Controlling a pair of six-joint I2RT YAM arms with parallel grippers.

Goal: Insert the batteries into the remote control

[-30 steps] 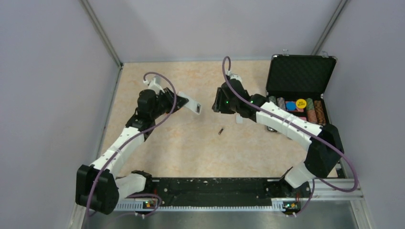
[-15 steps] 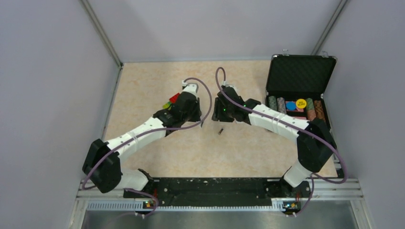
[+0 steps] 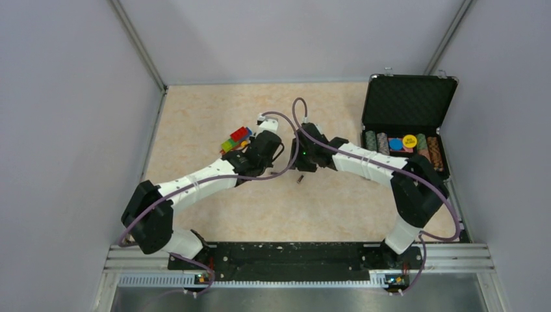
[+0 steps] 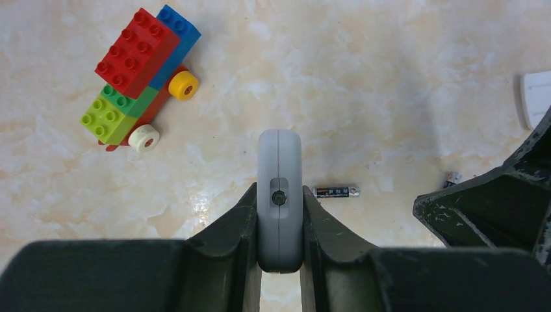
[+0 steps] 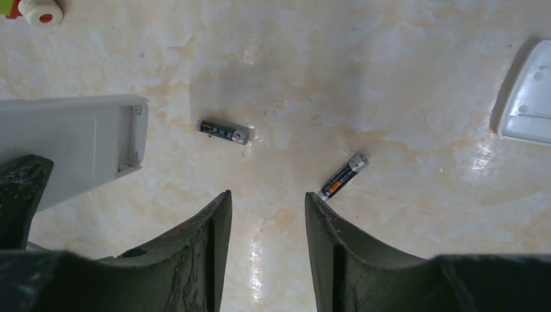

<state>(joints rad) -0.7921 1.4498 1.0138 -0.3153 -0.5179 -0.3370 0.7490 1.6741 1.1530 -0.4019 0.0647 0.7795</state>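
One battery lies crosswise below my right gripper, which I will next turn and lower to the left in the top view, onto the battery's silver end [image 3: 276,173] [image 5: 240,136].
My left gripper [image 4: 278,190] is shut on the light-grey remote control [image 4: 279,156], held edge-on above the table; its open end also shows in the right wrist view [image 5: 71,140]. One battery [image 4: 334,191] lies on the table just right of the remote. My right gripper [image 5: 266,198] is open and empty, low over the table. Two batteries lie ahead of it: one [image 5: 223,130] to the front left near the remote's end, one [image 5: 343,176] on the table well below the right fingertip. In the top view the two grippers [image 3: 263,153] [image 3: 304,156] are close together, with a battery [image 3: 301,178] just below them.
A colourful toy-brick train [image 4: 140,75] stands on the table left of the remote, also in the top view [image 3: 235,138]. A white battery cover [image 5: 529,97] lies to the right. An open black case [image 3: 406,123] with chips stands at the far right.
My left arm has swung right with the remote to the table's middle, uncovering the toy train. My right gripper has shifted slightly left and down towards the batteries.
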